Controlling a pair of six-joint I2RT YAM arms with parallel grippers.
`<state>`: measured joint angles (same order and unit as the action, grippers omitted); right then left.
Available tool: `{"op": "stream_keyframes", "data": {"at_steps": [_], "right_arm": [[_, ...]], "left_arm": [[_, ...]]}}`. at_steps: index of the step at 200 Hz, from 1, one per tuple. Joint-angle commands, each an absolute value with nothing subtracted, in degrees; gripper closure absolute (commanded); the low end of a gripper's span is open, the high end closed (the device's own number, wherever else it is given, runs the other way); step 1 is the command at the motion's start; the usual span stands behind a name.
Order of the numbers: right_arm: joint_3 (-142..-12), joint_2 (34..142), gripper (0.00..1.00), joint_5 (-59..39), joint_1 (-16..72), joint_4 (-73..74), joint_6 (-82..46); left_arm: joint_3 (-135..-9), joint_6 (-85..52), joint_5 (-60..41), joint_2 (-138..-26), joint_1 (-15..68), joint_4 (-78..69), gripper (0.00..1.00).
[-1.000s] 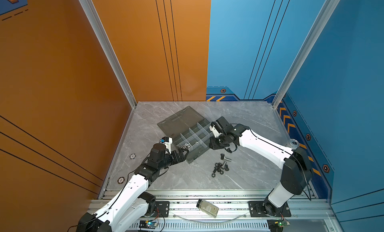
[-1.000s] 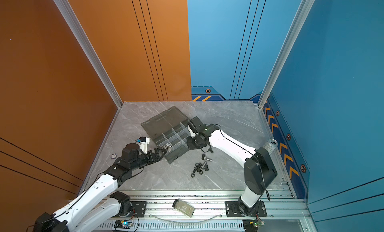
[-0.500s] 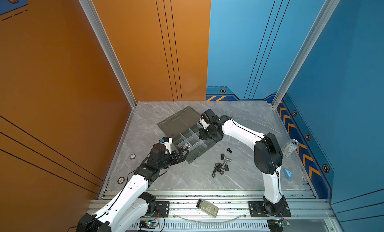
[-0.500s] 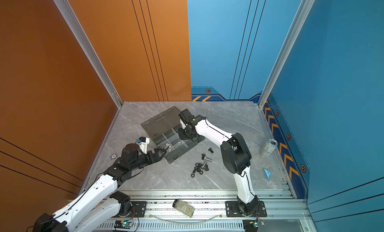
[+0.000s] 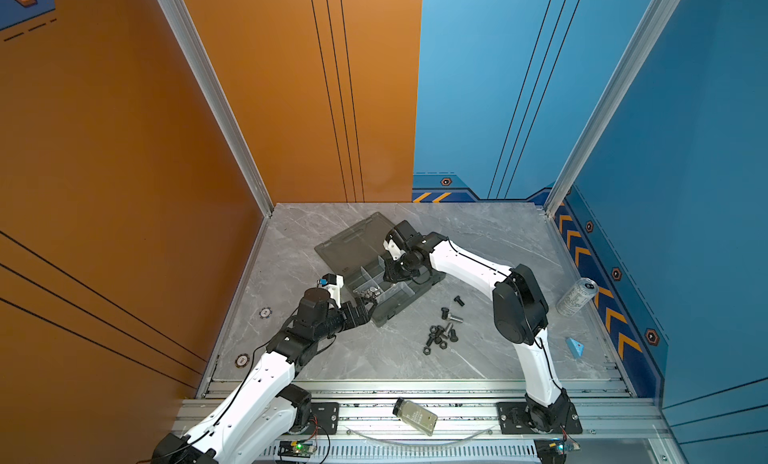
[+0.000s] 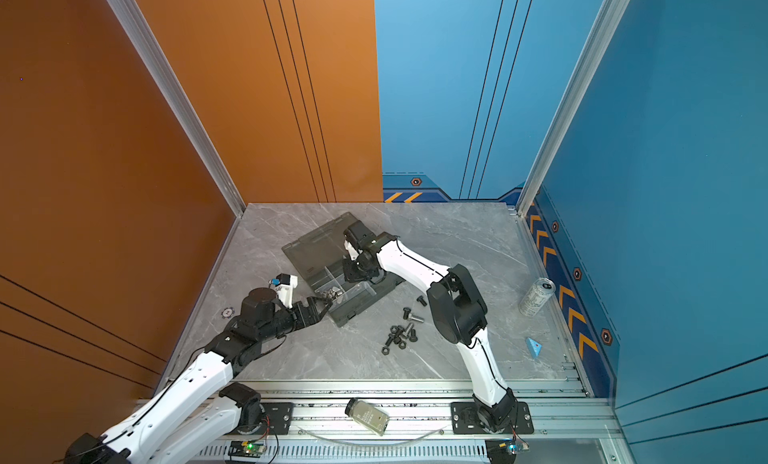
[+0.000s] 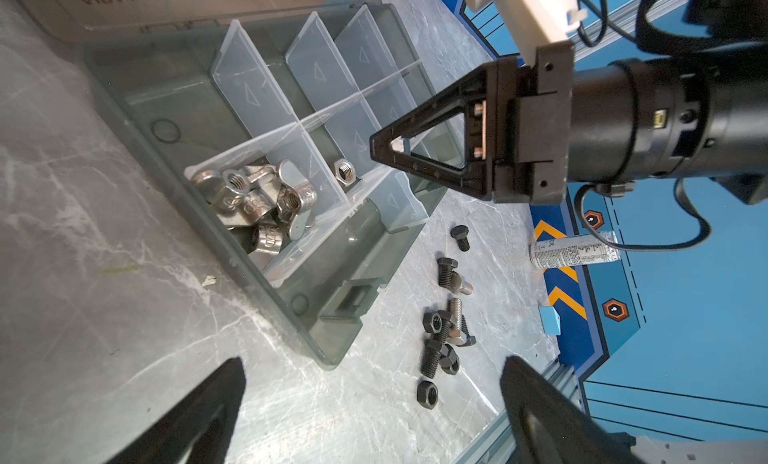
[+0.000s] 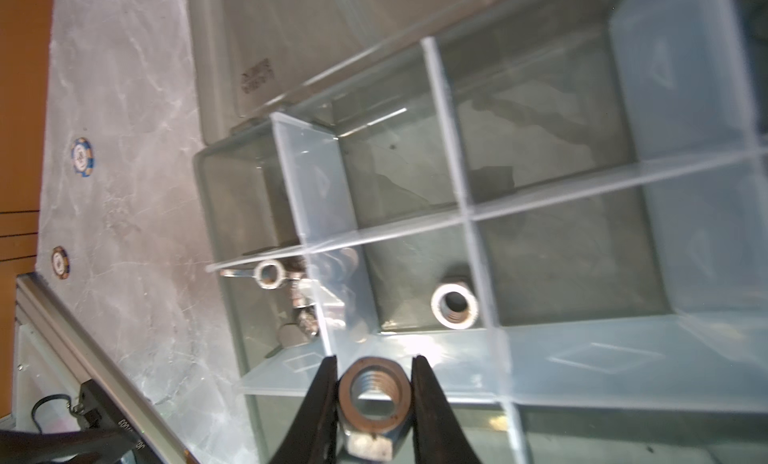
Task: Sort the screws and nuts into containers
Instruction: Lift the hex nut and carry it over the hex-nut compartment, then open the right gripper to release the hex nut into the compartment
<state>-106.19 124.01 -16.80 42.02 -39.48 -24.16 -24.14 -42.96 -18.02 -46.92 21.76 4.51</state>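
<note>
Next, my right gripper lowers over the cell that holds one silver hex nut and releases its own there, since the piece it carries is the same kind.
My right gripper (image 8: 374,360) is shut on a silver hex nut (image 8: 374,393), held above the dividers of the smoky-grey organiser box (image 5: 409,302); both top views show it (image 5: 394,275) (image 6: 353,275) over the box's containers. One cell holds several silver wing nuts (image 7: 257,200), the neighbouring cell one silver hex nut (image 7: 345,173) (image 8: 454,306). Loose black and silver screws and black nuts (image 5: 442,333) (image 7: 444,337) lie on the table right of the box. At the box's near-left corner, my left gripper (image 5: 368,305) (image 7: 372,360) is open and holds nothing.
The box's flat lid (image 5: 357,241) lies open behind it. A silver can (image 5: 577,296) and a small blue wedge (image 5: 574,346) sit by the right wall. A clear bottle (image 5: 415,416) lies on the front rail. Two round chips (image 5: 266,313) mark the left edge.
My right arm has swung left, from beside the box's right end to over its cells, still shut on the nut. The left arm has not moved.
</note>
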Motion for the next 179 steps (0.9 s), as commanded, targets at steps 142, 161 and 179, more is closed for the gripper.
{"op": "stream_keyframes", "data": {"at_steps": [142,161,179], "right_arm": [[-109.25,127.72,0.61,-14.76,42.39,-41.64,-21.98],[-109.25,127.37,0.58,-14.21,42.39,-41.99,-21.63],[-109.29,126.47,0.57,-13.39,42.31,-42.43,-20.85]], "left_arm": [[-24.08,-42.71,-17.33,-45.88,21.97,5.8,0.02],[-24.07,-42.72,-17.35,-45.86,21.97,5.82,0.02],[-23.91,-42.73,-17.31,-45.88,21.97,5.93,0.02]]}}
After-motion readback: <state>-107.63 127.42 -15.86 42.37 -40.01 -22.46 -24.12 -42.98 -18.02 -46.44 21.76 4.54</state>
